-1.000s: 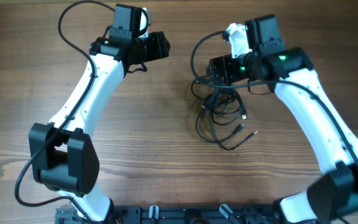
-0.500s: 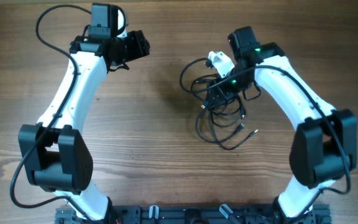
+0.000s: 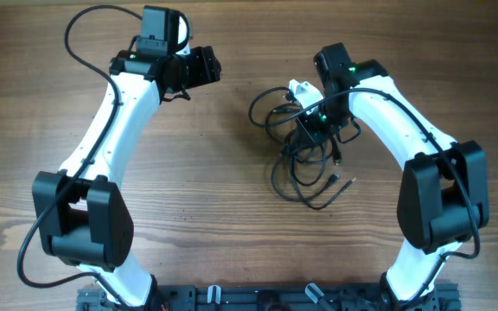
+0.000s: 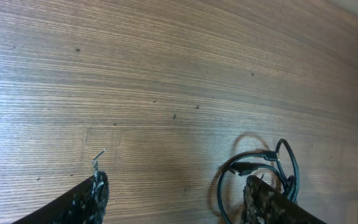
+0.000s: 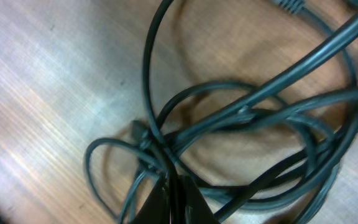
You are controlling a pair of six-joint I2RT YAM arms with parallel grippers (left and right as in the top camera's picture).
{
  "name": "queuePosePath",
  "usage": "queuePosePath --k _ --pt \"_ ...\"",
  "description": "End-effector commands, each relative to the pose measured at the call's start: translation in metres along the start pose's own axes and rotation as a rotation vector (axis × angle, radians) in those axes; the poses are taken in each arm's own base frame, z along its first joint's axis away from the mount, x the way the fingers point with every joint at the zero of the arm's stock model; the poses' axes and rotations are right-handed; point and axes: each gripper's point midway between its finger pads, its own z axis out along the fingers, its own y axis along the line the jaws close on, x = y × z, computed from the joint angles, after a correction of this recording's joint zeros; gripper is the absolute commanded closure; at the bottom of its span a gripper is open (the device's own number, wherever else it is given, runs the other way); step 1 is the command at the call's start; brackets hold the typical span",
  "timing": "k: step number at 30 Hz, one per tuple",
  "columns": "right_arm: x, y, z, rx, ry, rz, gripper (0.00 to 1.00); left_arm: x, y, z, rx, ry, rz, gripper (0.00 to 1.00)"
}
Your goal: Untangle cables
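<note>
My right gripper will next lift and pull the piece of cable to its right in the overhead view, over the bare wood, to release it there.
The cables (image 3: 303, 166) lie as a tangle of thin black loops right of the table's middle, with small plugs (image 3: 335, 180) at the loose ends. My right gripper (image 3: 305, 131) points down into the top of the tangle. In the right wrist view its fingertips (image 5: 176, 186) are shut on a strand where several loops (image 5: 253, 118) cross. My left gripper (image 3: 207, 66) hovers apart to the upper left, open. In the left wrist view its fingers (image 4: 96, 191) stand wide over bare wood, and a cable loop (image 4: 253, 163) shows by the right finger.
The wooden table (image 3: 232, 173) stretches between the two arms. Each white arm carries its own thicker black cable (image 3: 85, 26). A black rail (image 3: 258, 298) runs along the near edge.
My right gripper has dropped from behind the tangle into it and shut on a strand. The left arm shifted a little sideways and stayed open.
</note>
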Motion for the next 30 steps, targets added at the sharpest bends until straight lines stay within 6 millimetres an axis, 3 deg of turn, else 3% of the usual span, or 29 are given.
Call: queuePosePath --k 1,3,6,8,12,14,16,20,25,30 --pt "-0.020 0.012 -0.031 -0.045 -0.064 0.011 0.96 0.009 -0.020 0.001 0.024 0.012 0.058 0.29" --pt "-0.030 0.019 -0.054 -0.083 -0.123 0.021 0.96 0.014 -0.029 0.002 0.035 0.020 0.075 0.30" --pt "-0.049 0.039 -0.109 -0.201 -0.310 -0.003 0.96 0.026 -0.050 0.004 0.081 0.049 0.109 0.30" --pt "-0.056 0.035 -0.140 -0.230 -0.418 0.063 0.96 0.032 -0.061 0.004 0.126 0.068 0.119 0.30" --pt "-0.060 0.002 -0.186 -0.209 -0.567 0.270 0.96 0.035 -0.075 0.001 0.208 0.089 0.122 0.30" --pt "-0.056 -0.032 -0.204 -0.210 -0.632 0.456 0.96 0.036 -0.079 0.000 0.231 0.095 0.134 0.28" --pt "-0.048 -0.051 -0.208 -0.213 -0.644 0.556 0.96 0.042 -0.087 0.000 0.265 0.109 0.188 0.28" --pt "-0.028 -0.080 -0.191 -0.197 -0.604 0.738 0.96 0.062 -0.111 0.008 0.355 0.156 0.285 0.28" --pt "-0.008 -0.106 -0.174 -0.183 -0.574 0.848 0.96 0.108 -0.158 0.026 0.570 0.258 0.454 0.27" --pt "0.003 -0.130 -0.157 -0.190 -0.537 0.916 0.96 0.150 -0.187 0.040 0.636 0.289 0.646 0.25"
